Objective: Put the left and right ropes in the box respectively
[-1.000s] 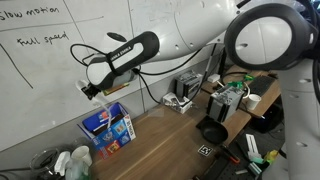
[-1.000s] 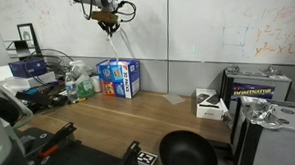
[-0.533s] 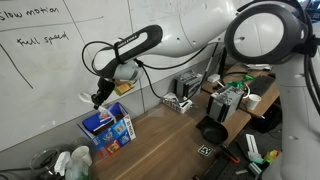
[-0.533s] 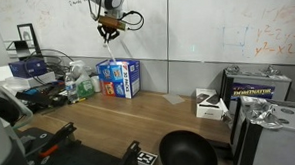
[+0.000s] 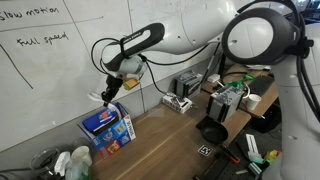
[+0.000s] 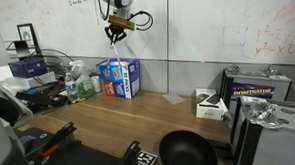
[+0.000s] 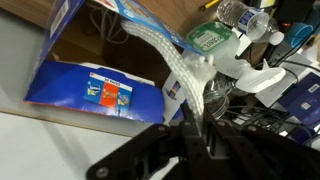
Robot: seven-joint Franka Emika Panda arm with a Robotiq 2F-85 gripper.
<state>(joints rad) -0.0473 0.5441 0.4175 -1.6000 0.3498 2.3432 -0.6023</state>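
The robot's gripper will next turn and move down over the blue box's opening below it and let go there, because the white rope still crosses the box's rim.
The blue open-top box stands on the wooden table by the wall; it shows in both exterior views. My gripper hangs just above it, shut on a white rope. In an exterior view the rope dangles from the gripper down toward the box opening. In the wrist view the braided rope runs from my jaws to the box, its far end over the rim. Another rope lies inside the box.
A black pan lies at the table's front. A grey-black metal appliance stands at one end. Bottles and clutter sit beside the box. A small white box is near a toolbox. A whiteboard wall stands behind.
My gripper has come down and sideways with the rope, from high by the whiteboard to just above the blue box. The rope's lower end now reaches the box opening.
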